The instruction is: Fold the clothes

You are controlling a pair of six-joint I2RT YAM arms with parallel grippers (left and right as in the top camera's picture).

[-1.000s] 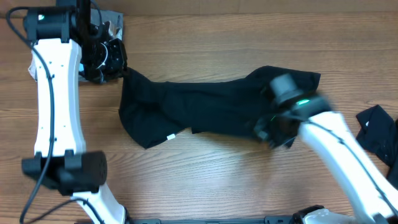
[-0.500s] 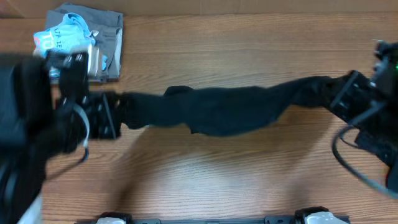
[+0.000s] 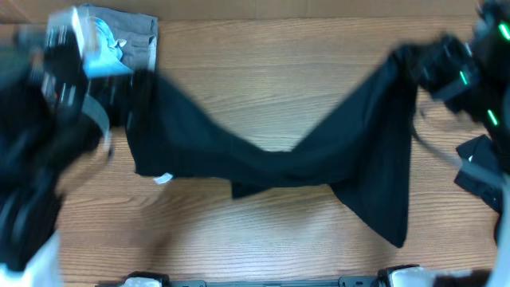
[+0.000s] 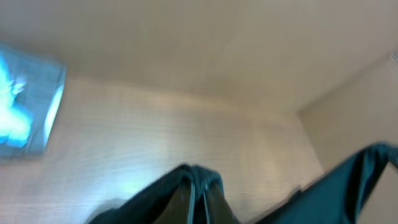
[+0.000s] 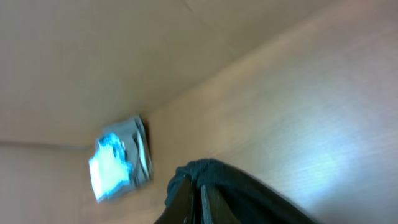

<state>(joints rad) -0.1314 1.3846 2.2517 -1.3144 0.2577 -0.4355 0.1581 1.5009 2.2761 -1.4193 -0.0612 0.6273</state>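
The robot's right gripper should next go down and back and release its end of the T-shirt on the bare tabletop beside the other black garment, because the T-shirt [image 3: 271, 163] still hangs sagging.
The black T-shirt [image 3: 271, 163] hangs stretched between both grippers above the table, sagging in the middle, with a small white label [image 3: 163, 178] at its lower left. My left gripper [image 3: 135, 84] is shut on its left end; the pinched cloth shows in the left wrist view [image 4: 199, 180]. My right gripper [image 3: 410, 60] is shut on its right end, with bunched cloth between the fingers in the right wrist view [image 5: 198, 177]. A long flap hangs down at the right [image 3: 382, 207].
A folded grey garment with a light blue shirt on it [image 3: 119, 40] lies at the back left; it also shows in the left wrist view [image 4: 25, 102] and the right wrist view [image 5: 118, 162]. Another black garment [image 3: 482, 167] lies at the right edge.
Both grippers took the shirt's ends, pulled it taut, and have now raised it; the cloth has opened out and sags in the middle.
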